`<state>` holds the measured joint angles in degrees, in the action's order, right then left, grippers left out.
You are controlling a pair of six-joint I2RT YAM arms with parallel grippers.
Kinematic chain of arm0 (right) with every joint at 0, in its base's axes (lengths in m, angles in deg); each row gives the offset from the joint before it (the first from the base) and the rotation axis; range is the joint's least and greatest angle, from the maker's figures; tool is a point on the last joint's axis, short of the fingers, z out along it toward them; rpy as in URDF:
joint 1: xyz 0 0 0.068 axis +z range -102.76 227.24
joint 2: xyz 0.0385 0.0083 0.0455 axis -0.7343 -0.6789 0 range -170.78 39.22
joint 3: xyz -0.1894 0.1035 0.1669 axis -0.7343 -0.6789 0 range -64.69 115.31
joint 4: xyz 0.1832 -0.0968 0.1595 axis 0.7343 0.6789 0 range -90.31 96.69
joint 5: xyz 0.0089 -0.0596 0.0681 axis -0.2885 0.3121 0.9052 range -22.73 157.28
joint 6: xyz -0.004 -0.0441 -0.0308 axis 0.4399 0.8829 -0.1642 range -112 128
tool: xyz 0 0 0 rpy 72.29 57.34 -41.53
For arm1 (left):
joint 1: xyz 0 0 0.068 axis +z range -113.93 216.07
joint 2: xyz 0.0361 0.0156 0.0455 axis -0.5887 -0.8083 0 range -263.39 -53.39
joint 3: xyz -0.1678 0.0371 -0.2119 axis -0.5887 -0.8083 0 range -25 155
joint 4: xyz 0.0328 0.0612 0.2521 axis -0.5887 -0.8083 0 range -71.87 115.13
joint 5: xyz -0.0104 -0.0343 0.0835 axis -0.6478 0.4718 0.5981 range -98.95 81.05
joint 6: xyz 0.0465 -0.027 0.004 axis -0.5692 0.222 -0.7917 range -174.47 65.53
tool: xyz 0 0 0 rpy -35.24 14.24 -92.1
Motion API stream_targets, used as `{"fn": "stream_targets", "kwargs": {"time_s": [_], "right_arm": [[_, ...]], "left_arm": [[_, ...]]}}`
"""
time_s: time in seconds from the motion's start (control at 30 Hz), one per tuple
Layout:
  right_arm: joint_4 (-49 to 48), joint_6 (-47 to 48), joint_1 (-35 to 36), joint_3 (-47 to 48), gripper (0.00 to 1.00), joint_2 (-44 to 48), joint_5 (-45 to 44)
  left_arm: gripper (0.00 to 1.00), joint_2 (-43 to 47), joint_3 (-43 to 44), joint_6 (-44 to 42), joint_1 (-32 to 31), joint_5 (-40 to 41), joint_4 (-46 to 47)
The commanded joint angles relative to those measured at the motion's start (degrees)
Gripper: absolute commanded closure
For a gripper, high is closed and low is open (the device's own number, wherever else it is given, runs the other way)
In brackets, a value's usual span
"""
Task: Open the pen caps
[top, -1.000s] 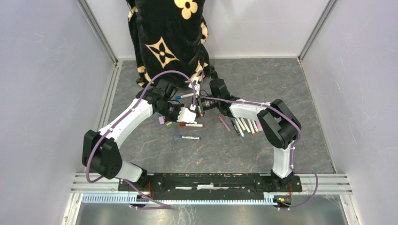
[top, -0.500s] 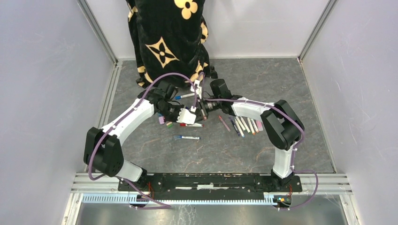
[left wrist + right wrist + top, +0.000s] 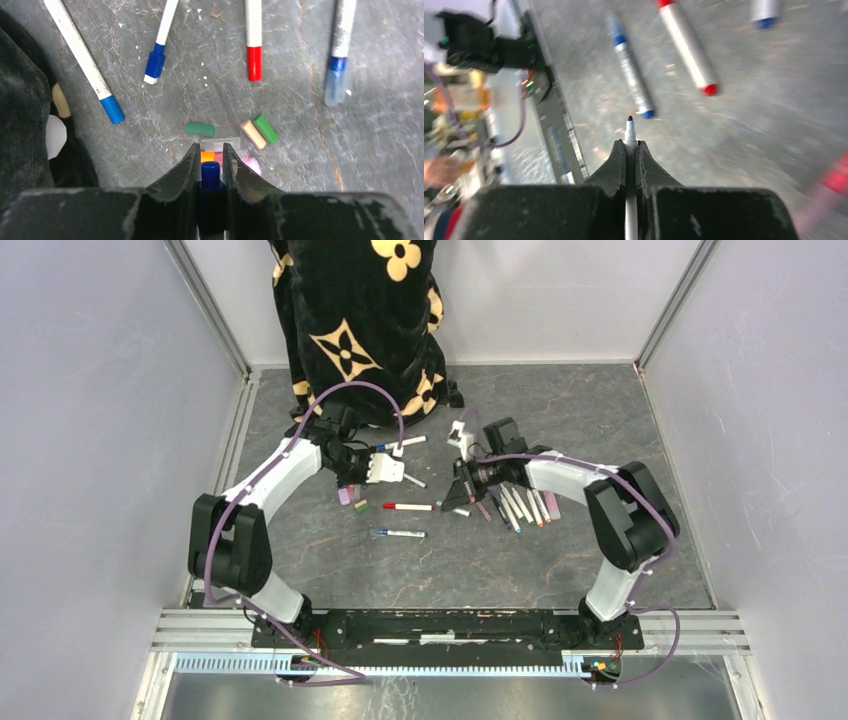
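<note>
The white pen's tip is bare, so my right gripper should next carry the white pen to the right in the top view, down onto the row of uncapped pens.
My left gripper [image 3: 386, 468] is shut on a dark blue pen cap [image 3: 210, 173], which stands between its fingertips [image 3: 194, 155]. It hovers over a small heap of loose caps [image 3: 350, 499]: green [image 3: 200, 129], tan [image 3: 253, 134], a second green [image 3: 265, 128], orange [image 3: 207, 156] and pink [image 3: 251, 163]. My right gripper [image 3: 461, 490] is shut on a thin white pen [image 3: 629, 136] with its dark tip bare, held above the table. A red-capped pen [image 3: 408, 507] and a blue-capped pen [image 3: 398, 534] lie between the grippers.
A row of several uncapped pens [image 3: 522, 506] lies right of my right gripper. Another capped pen [image 3: 402, 444] lies near the black patterned cloth [image 3: 355, 320] at the back. Grey walls close both sides.
The two grippers were together at the middle and have pulled apart. The left one went left with the blue cap; the right one went right and down with the pen.
</note>
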<state>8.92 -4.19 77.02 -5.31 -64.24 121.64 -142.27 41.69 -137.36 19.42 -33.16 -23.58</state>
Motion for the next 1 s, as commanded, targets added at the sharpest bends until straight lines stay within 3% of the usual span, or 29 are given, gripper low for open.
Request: {"fn": "stream_targets", "kwargs": {"time_s": [0.0, 0.17, 0.33, 0.57, 0.67, 0.7, 0.73, 0.77, 0.97], "right_arm": [[1.10, 2.33, -5.02, -0.30, 1.00, 7.71, -19.03], [0.91, 3.24, -6.69, -4.94, 1.00, 13.17, -41.86], [-3.35, 2.99, -7.31, -11.03, 1.00, 16.00, -52.87], [-7.71, 4.10, -7.54, -15.34, 0.95, 17.19, -60.47], [-8.24, 4.71, -7.68, -15.87, 0.84, 16.92, -60.84], [-8.23, 4.88, -7.65, -15.91, 0.80, 16.73, -60.79], [-8.30, 5.04, -7.70, -16.00, 0.78, 16.56, -60.73], [-8.31, 5.18, -7.67, -16.10, 0.75, 16.54, -60.62], [-7.92, 5.48, -7.67, -16.07, 0.62, 18.10, -59.56]], "left_arm": [[0.88, -4.68, 0.58, 10.28, -0.06, -2.43, 8.58], [0.76, -10.21, 1.70, 16.00, 0.23, -2.02, 11.49], [0.59, -11.89, 2.29, 18.58, 0.51, -1.19, 12.33], [0.45, -9.55, 5.43, 21.06, 1.23, -2.33, 10.51], [0.40, -8.38, 8.75, 22.69, 1.72, -3.22, 7.96], [0.35, -8.02, 10.12, 23.45, 1.90, -3.63, 7.05], [0.06, -7.63, 11.68, 24.54, 2.02, -3.78, 6.10], [0.01, -7.23, 13.14, 25.61, 2.17, -3.75, 5.14], [0.00, -3.07, 22.23, 32.05, 3.40, -1.00, 1.88]]}}
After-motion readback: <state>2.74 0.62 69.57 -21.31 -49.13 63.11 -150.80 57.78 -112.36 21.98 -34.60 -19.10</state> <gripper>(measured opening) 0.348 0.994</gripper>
